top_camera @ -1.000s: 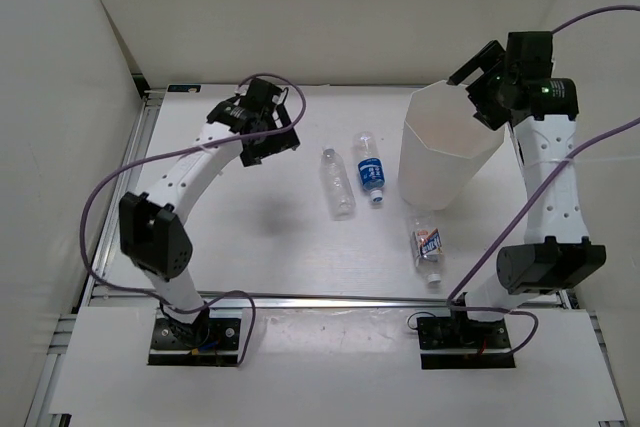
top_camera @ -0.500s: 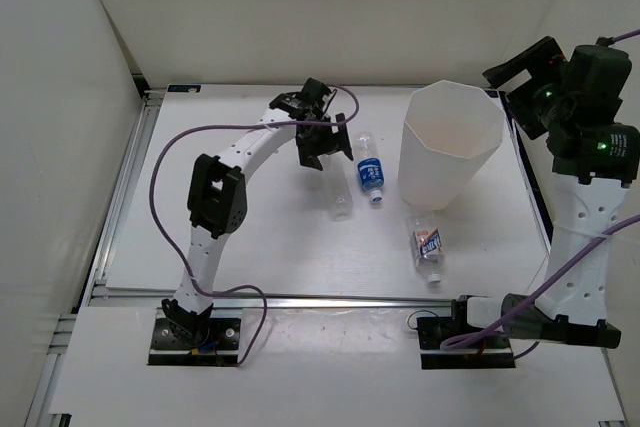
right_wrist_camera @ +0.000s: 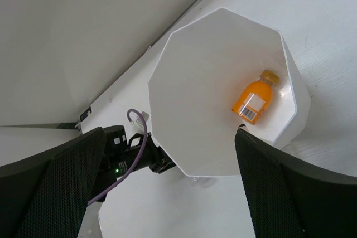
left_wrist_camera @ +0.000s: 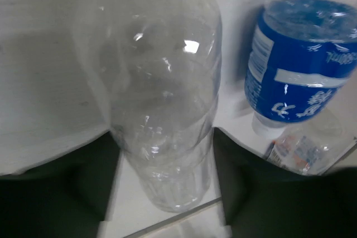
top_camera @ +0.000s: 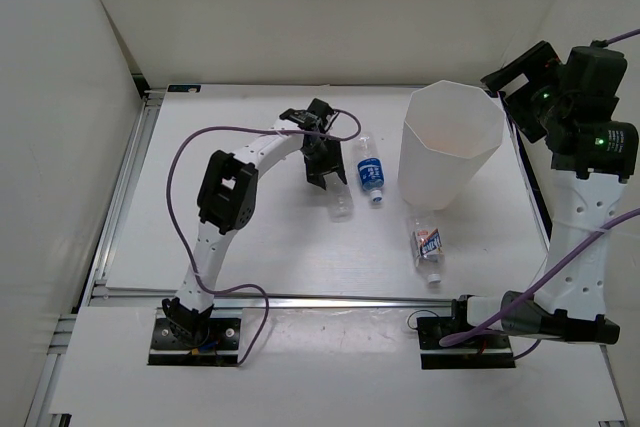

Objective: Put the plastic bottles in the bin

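Observation:
The bin's rim is higher than the plain clear bottle, so the robot's left gripper needs to go up, tip level toward the bin and release the bottle over the bin's opening (top_camera: pixel 454 117).
The plain clear bottle (top_camera: pixel 340 199) lies on the table, and my left gripper (top_camera: pixel 325 161) is shut on it. In the left wrist view the bottle (left_wrist_camera: pixel 162 98) fills the gap and both dark fingers (left_wrist_camera: pixel 89 176) press its sides. A blue-label bottle (top_camera: pixel 370 173) (left_wrist_camera: pixel 298 59) lies just to its right. The red-white-blue label bottle (top_camera: pixel 428 245) (left_wrist_camera: pixel 295 151) lies nearer the front. The white bin (top_camera: pixel 450 142) (right_wrist_camera: pixel 206 98) stands at the right with an orange bottle (right_wrist_camera: pixel 254 100) inside. My right gripper (top_camera: pixel 520 82) (right_wrist_camera: pixel 169 133) hangs open and empty, high by the bin's right side.
White walls close in the table on the left, back and right. A metal rail (top_camera: pixel 320 299) runs along the table's near edge. The left arm's purple cable (top_camera: pixel 185 162) loops above the table's left half.
My left arm swung right onto the plain clear bottle and its jaws began to close on it. The right arm drew back and up from over the bin, staying open.

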### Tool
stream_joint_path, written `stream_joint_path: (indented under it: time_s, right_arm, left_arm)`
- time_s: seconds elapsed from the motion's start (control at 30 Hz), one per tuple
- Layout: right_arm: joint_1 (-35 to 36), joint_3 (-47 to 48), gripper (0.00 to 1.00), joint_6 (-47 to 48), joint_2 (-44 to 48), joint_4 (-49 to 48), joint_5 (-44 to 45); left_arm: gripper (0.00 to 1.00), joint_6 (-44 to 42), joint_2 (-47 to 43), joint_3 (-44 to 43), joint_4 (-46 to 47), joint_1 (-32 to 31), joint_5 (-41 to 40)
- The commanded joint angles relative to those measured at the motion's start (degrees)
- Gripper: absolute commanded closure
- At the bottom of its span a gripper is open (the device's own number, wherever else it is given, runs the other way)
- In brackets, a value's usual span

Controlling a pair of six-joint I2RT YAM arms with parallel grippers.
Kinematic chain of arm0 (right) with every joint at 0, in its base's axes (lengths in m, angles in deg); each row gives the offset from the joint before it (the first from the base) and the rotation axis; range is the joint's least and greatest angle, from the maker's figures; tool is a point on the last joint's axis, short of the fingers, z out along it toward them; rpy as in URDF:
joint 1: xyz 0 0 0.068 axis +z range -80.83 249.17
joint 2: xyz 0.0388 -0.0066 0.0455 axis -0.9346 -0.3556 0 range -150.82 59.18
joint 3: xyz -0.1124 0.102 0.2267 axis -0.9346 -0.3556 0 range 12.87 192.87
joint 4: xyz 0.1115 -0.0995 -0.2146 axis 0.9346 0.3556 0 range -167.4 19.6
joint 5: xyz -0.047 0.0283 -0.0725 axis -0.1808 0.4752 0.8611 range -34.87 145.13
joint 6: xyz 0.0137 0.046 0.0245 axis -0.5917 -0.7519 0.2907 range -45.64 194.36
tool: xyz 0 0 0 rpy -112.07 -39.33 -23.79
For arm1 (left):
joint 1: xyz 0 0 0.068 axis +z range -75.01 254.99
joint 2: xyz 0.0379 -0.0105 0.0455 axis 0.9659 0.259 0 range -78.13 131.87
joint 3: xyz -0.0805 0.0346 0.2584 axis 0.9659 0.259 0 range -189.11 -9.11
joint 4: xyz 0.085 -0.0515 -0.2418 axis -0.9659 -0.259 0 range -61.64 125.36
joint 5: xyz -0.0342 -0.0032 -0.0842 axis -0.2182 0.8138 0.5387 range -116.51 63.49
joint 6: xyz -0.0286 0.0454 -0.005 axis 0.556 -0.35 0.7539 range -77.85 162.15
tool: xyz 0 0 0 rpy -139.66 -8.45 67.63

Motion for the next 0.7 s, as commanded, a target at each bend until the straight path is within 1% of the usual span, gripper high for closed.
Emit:
stream_joint_path:
  time_s: [0.0, 0.1, 0.13, 0.17, 0.2, 0.27, 0.3, 0.33, 0.4, 0.43, 0.47, 0.5, 0.53, 0.57, 0.6, 0.63, 0.67]
  right_arm:
    - [-0.08, 0.57, 0.00, 1.92, -0.02, 0.67, 0.65]
    - [-0.08, 1.10, 0.00, 1.92, -0.64, 0.67, 0.65]
    - [-0.08, 1.62, 0.00, 1.40, -0.64, 0.67, 1.26]
    - [-0.08, 2.24, 0.00, 1.39, -1.17, 0.67, 1.26]
    - [-0.08, 2.24, 0.00, 1.39, -1.17, 0.67, 1.26]
    - [-0.08, 2.86, 0.00, 1.39, -1.78, 1.20, 1.26]
    - [-0.08, 2.86, 0.00, 1.39, -1.79, 1.20, 1.26]
    - [-0.08, 2.86, 0.00, 0.87, -1.79, 1.20, 1.26]
    - [-0.08, 2.86, 0.00, 0.86, -1.79, 1.20, 2.66]
    - [-0.08, 2.86, 0.00, 0.08, -1.79, 1.72, 2.67]
    - [-0.08, 2.86, 0.00, 0.07, -1.79, 1.72, 3.19]
    - [-0.08, 2.86, 0.00, -0.62, -1.79, 1.72, 3.20]
    - [-0.08, 2.86, 0.00, -0.63, -1.79, 1.72, 3.20]
    - [-0.08, 2.86, 0.00, -1.24, -1.26, 1.72, 2.59]
    - [-0.08, 3.73, 0.00, -1.86, -0.74, 1.72, 1.97]
    - [-0.08, 4.26, 0.00, -1.86, -0.73, 2.25, 1.36]
    - [-0.08, 4.96, 0.00, -1.86, 0.31, 2.25, 0.65]
  left_arm:
    - [0.41, -1.72, 0.55, 0.45, -0.25, -0.14, 3.43]
    - [0.55, -1.72, -1.73, -0.16, -1.05, 0.48, 2.64]
    - [0.60, -1.72, -4.18, -0.69, -1.05, 1.26, 2.04]
    - [0.60, -1.72, -5.59, -2.26, -2.09, 2.31, 0.64]
    - [0.62, -1.72, -7.09, -2.27, -2.10, 2.85, -0.16]
    - [0.63, -1.20, -11.82, -6.74, -2.10, 3.72, -1.83]
    - [0.63, -0.58, -13.33, -8.84, -0.97, 4.34, -3.58]
    - [0.63, -0.58, -14.73, -12.78, 0.52, 4.34, -4.20]
    - [0.63, 0.56, -18.87, -15.18, 5.43, 4.34, -4.73]
    - [0.63, 0.57, -20.01, -16.41, 12.16, 4.34, -3.69]
    - [0.63, 1.09, -20.72, -17.73, 15.01, 4.34, -2.64]
    - [0.71, 1.09, -19.94, -19.92, 17.13, 4.34, 0.59]
    - [0.73, 1.88, -18.54, -22.90, 18.54, 3.82, 2.88]
    - [0.73, 2.58, -16.79, -29.63, 20.56, 3.82, 5.69]
    - [0.73, 5.11, -13.38, -32.74, 21.36, 3.82, 9.90]
    - [0.73, 6.44, -12.30, -36.16, 22.06, 3.82, 11.07]
    - [0.73, 7.06, -12.29, -36.20, 23.29, 3.82, 11.86]
